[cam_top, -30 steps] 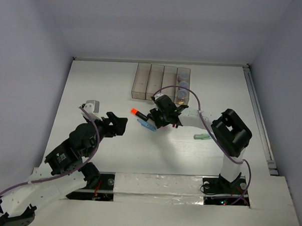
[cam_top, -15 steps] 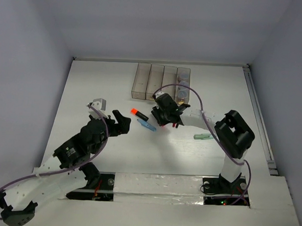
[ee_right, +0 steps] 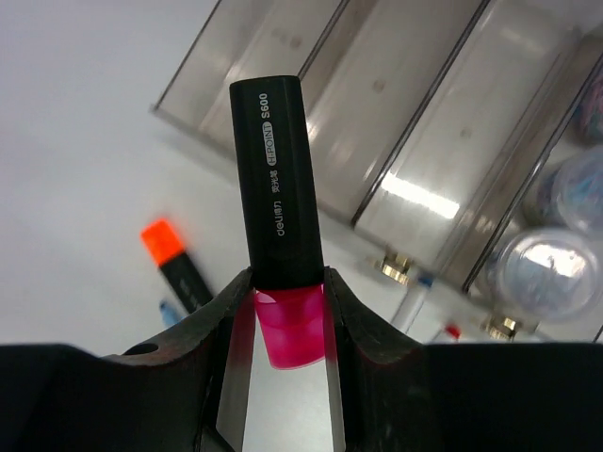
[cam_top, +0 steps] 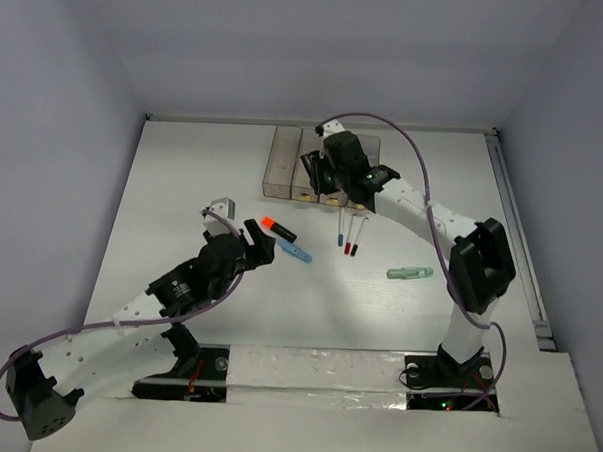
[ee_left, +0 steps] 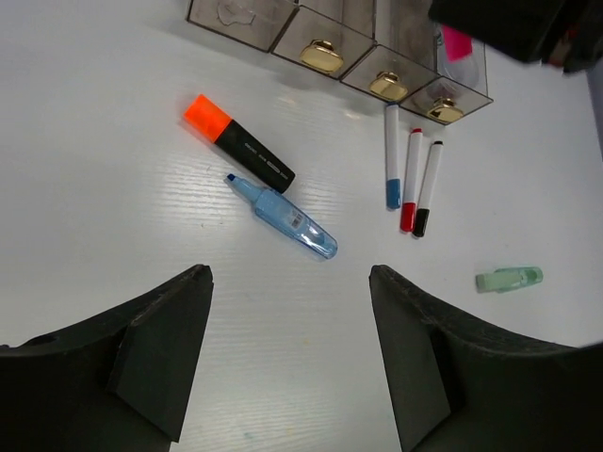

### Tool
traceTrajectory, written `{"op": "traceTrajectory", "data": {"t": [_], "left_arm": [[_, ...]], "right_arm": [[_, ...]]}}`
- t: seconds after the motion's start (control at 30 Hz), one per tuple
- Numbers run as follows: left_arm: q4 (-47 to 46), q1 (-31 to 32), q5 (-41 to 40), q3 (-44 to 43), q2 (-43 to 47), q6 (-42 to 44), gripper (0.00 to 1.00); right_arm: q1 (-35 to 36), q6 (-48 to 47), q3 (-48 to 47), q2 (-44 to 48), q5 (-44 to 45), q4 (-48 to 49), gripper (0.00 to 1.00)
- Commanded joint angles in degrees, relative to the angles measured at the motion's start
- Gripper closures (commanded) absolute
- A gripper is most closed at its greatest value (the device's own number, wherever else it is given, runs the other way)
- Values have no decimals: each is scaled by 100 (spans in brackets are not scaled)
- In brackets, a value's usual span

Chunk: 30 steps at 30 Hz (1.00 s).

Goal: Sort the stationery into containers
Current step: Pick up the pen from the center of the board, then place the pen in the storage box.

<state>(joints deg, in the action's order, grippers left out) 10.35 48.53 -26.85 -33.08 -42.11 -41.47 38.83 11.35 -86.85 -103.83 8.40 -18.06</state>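
Observation:
I need to carry the highlighter over with my right gripper next, lower it and release it, because the empty end bin is below my right gripper and to its left in the top view.
My right gripper (cam_top: 320, 173) is shut on a pink black-bodied highlighter (ee_right: 277, 188) by its pink cap end and holds it above the row of translucent brownish-grey bins (cam_top: 281, 165), near the middle bins (ee_right: 424, 122). Round grey-blue pots (ee_right: 546, 264) lie in the rightmost bin. My left gripper (cam_top: 259, 239) is open and empty above the table, just near of the light blue marker (ee_left: 287, 217) and the orange highlighter (ee_left: 240, 144). Three thin white pens (ee_left: 411, 179) lie in front of the bins. A pale green marker (ee_left: 509, 279) lies to the right.
The orange highlighter (cam_top: 277, 227), blue marker (cam_top: 295, 252), pens (cam_top: 350, 232) and green marker (cam_top: 409, 274) lie loose on the white table in front of the bins. The enclosure walls stand close at the back and both sides.
My right gripper has moved from the table's middle back over the bins with the pink highlighter, uncovering the pens. My left arm has reached forward to the blue marker.

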Motion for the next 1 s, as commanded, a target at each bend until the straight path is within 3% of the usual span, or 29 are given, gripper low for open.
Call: {"op": "traceTrajectory", "data": {"t": [0.0, 0.2, 0.37, 0.73, 0.8, 0.83, 0.9, 0.93, 0.97], "left_arm": [[-507, 16, -259, 144, -122, -159, 36], [-587, 16, -373, 354, -26, -273, 37], [-595, 16, -269, 399, -148, -300, 37], [-727, 16, -189, 522, -333, -370, 36], [-771, 16, -189, 505, -464, -370, 36], [-797, -36, -198, 496, -526, -362, 36], [-824, -37, -206, 452, -692, -353, 36], [-841, -89, -224, 426, -754, -344, 36], [-850, -90, -224, 408, -807, -335, 35]], "right_arm": [[-253, 182, -1060, -758, -198, -118, 83], [-315, 569, -3185, -2122, -339, -365, 83], [-315, 1201, -4276, -3097, -392, -224, 82], [-315, 1387, -5149, -4004, -190, -13, 78], [-315, 1413, -5175, -4040, -251, 40, 69], [-315, 1457, -5202, -4066, -269, 31, 57], [-315, 1457, -5219, -4057, -287, 31, 46], [-315, 1440, -5219, -4049, -313, 40, 36], [-315, 1431, -5219, -3988, -313, 40, 34]]}}
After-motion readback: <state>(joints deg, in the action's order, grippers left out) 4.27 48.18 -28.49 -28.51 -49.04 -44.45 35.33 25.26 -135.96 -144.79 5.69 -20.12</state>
